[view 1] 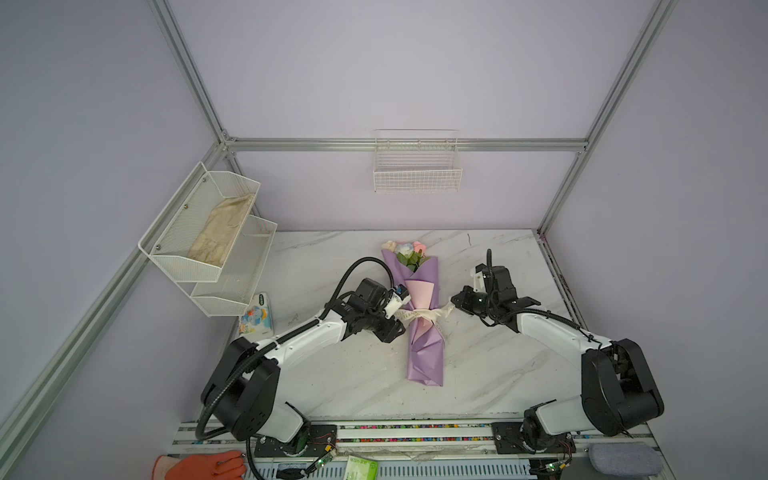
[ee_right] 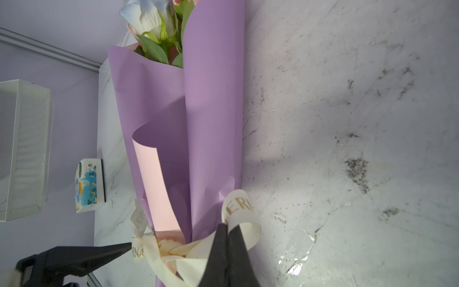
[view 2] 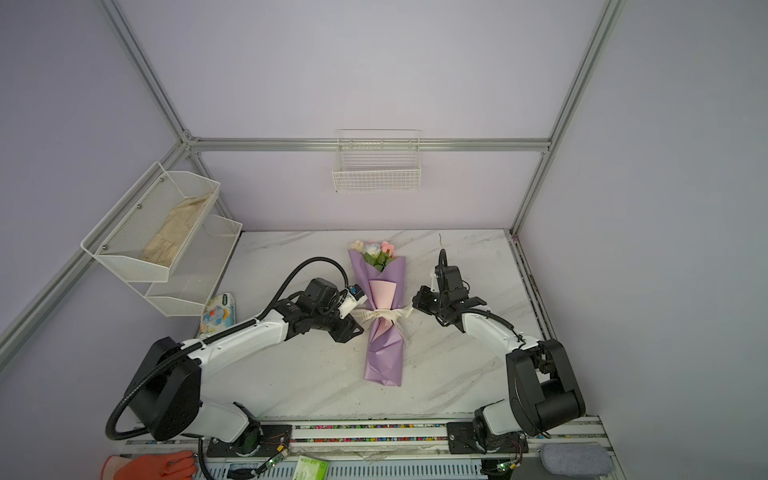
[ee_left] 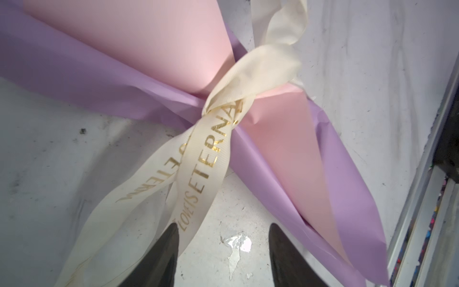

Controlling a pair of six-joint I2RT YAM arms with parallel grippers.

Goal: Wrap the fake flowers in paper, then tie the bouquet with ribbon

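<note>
My right gripper holds the ribbon loop (ee_right: 238, 206) and needs to pull away from the bouquet's middle, over the bare table beside it, and let go, because the ribbon's crossing is still loosely bunched.
The bouquet of fake flowers (view 1: 423, 286) (view 2: 384, 286) lies on the marble table, its blooms toward the back wall, sheathed in lilac and pink paper (ee_left: 285, 139) (ee_right: 211, 99). A cream ribbon with gold letters (view 1: 419, 314) (ee_left: 211, 154) is crossed round its waist. My left gripper (view 1: 400, 328) (ee_left: 223, 226) stands open just left of the bouquet; a ribbon tail lies beside one fingertip (ee_left: 171, 236) and bare table shows between the jaws. My right gripper (view 1: 454, 300) (ee_right: 228, 227) is shut on a ribbon loop (ee_right: 238, 206) at the bouquet's right side.
A white mesh shelf (view 1: 208, 232) with a cloth in it hangs on the left wall. A wire basket (view 1: 417, 166) hangs on the back wall. A tissue pack (view 1: 257, 316) stands at the table's left edge. An orange glove (view 1: 203, 465) and a grey cloth (view 1: 623, 457) lie by the front rail.
</note>
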